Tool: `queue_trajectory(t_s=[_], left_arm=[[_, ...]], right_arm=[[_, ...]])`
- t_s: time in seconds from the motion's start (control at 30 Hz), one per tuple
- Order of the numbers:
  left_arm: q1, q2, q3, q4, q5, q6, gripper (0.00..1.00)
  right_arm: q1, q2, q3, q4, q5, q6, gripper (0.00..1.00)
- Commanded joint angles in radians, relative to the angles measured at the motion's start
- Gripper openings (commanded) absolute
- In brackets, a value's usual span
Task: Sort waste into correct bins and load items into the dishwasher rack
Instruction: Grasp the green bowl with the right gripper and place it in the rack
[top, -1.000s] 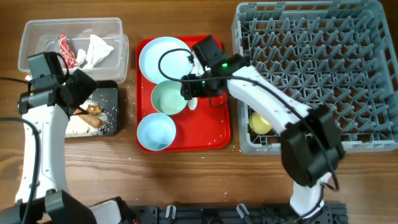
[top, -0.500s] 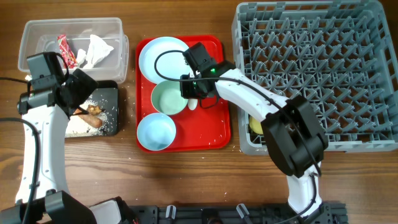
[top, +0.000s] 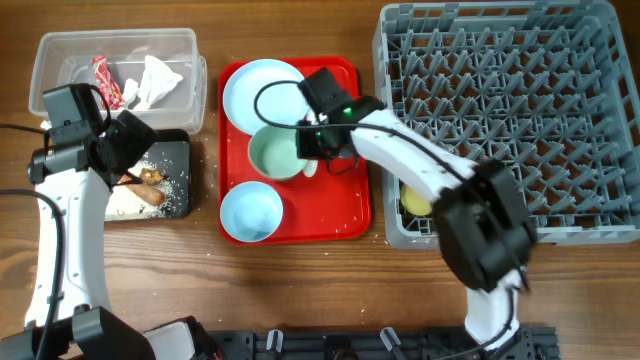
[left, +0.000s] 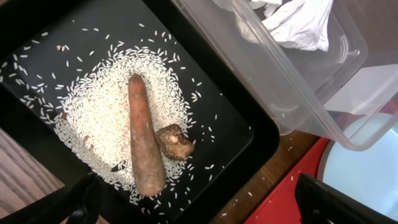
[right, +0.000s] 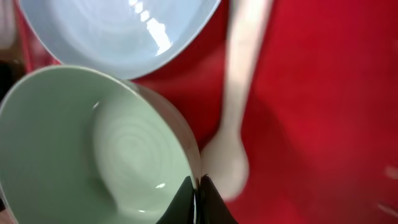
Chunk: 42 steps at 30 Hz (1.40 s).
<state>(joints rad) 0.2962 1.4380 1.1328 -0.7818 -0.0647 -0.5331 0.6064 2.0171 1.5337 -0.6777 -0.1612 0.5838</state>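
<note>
The pale bowl should next be lifted outward by my right gripper, over the rack's empty far corner by the tray. Then it should be tilted and brought down in.
My right gripper (top: 314, 150) (right: 198, 184) is shut on the right rim of the middle pale bowl (top: 272, 157) (right: 93, 149), now lifting off the red tray. The white spoon (right: 233, 143) lies on the tray just beside that rim. A pale blue plate (top: 262, 88) sits behind the bowl and a second bowl (top: 250, 212) in front. The yellow cup (top: 418, 197) rests in the dishwasher rack (top: 500, 110). My left gripper (left: 196, 194) hangs open above the black tray (left: 245, 134), which holds rice (left: 99, 112), the carrot-like stick (left: 146, 140) and a brown scrap (left: 175, 142).
The clear tub (top: 115, 62) at the back left holds a red wrapper (top: 104, 80) and crumpled tissue (top: 155, 80). The flat red tray (top: 340, 215) lies between the bins and the rack. A few rice grains lie on the wood near the tray.
My right gripper has moved onto the middle bowl's right rim and shut on it. The left arm has not moved.
</note>
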Motion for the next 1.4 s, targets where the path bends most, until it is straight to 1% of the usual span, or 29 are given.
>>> queue_trajectory(t_s=[0.0,0.03,0.13,0.17,0.2,0.23,0.3,0.37,0.4,0.53,0.6,0.7,0.73,0.9,1.0,1.1,1.3,1.37], left_arm=[[-0.003,-0.014,0.014,0.0,0.008,0.001,1.0],[-0.003,-0.014,0.014,0.0,0.008,0.001,1.0],[-0.003,-0.014,0.014,0.0,0.008,0.001,1.0],[-0.003,-0.014,0.014,0.0,0.008,0.001,0.99],[-0.003,-0.014,0.014,0.0,0.008,0.001,1.0],[-0.003,-0.014,0.014,0.0,0.008,0.001,1.0],[-0.003,-0.014,0.014,0.0,0.008,0.001,1.0],[-0.003,-0.014,0.014,0.0,0.008,0.001,1.0],[-0.003,-0.014,0.014,0.0,0.008,0.001,1.0],[-0.003,-0.014,0.014,0.0,0.008,0.001,1.0],[-0.003,-0.014,0.014,0.0,0.008,0.001,1.0],[-0.003,-0.014,0.014,0.0,0.008,0.001,1.0],[-0.003,-0.014,0.014,0.0,0.008,0.001,1.0],[-0.003,-0.014,0.014,0.0,0.008,0.001,1.0],[-0.003,-0.014,0.014,0.0,0.008,0.001,1.0],[-0.003,-0.014,0.014,0.0,0.008,0.001,1.0],[-0.003,-0.014,0.014,0.0,0.008,0.001,1.0],[-0.003,-0.014,0.014,0.0,0.008,0.001,1.0]], right_arm=[[-0.044,-0.272,0.011,-0.034,0.283,-0.055,0.04],[-0.051,-0.325,0.011,-0.042,0.377,-0.058,0.04],[-0.078,-0.453,0.011,-0.034,0.803,-0.063,0.04],[-0.089,-0.471,0.011,-0.023,0.953,-0.09,0.04],[-0.101,-0.473,0.011,-0.005,1.056,-0.13,0.04],[-0.136,-0.458,0.011,0.043,1.185,-0.211,0.04],[-0.18,-0.417,0.011,0.125,1.233,-0.307,0.04],[-0.253,-0.296,0.011,0.356,1.276,-0.522,0.04],[-0.262,-0.261,0.011,0.419,1.281,-0.586,0.04],[-0.273,-0.101,0.011,0.701,1.28,-0.953,0.04],[-0.271,-0.029,0.011,0.816,1.28,-1.107,0.04],[-0.271,0.062,0.011,0.932,1.28,-1.267,0.04],[-0.271,0.088,0.011,0.946,1.28,-1.291,0.04],[-0.267,0.148,0.011,0.931,1.267,-1.278,0.04],[-0.251,0.15,0.011,0.808,1.172,-1.273,0.04],[-0.232,0.15,0.011,0.701,1.133,-1.255,0.04],[-0.197,0.15,0.011,0.617,1.123,-1.235,0.05],[-0.186,0.15,0.011,0.609,1.124,-1.233,0.5]])
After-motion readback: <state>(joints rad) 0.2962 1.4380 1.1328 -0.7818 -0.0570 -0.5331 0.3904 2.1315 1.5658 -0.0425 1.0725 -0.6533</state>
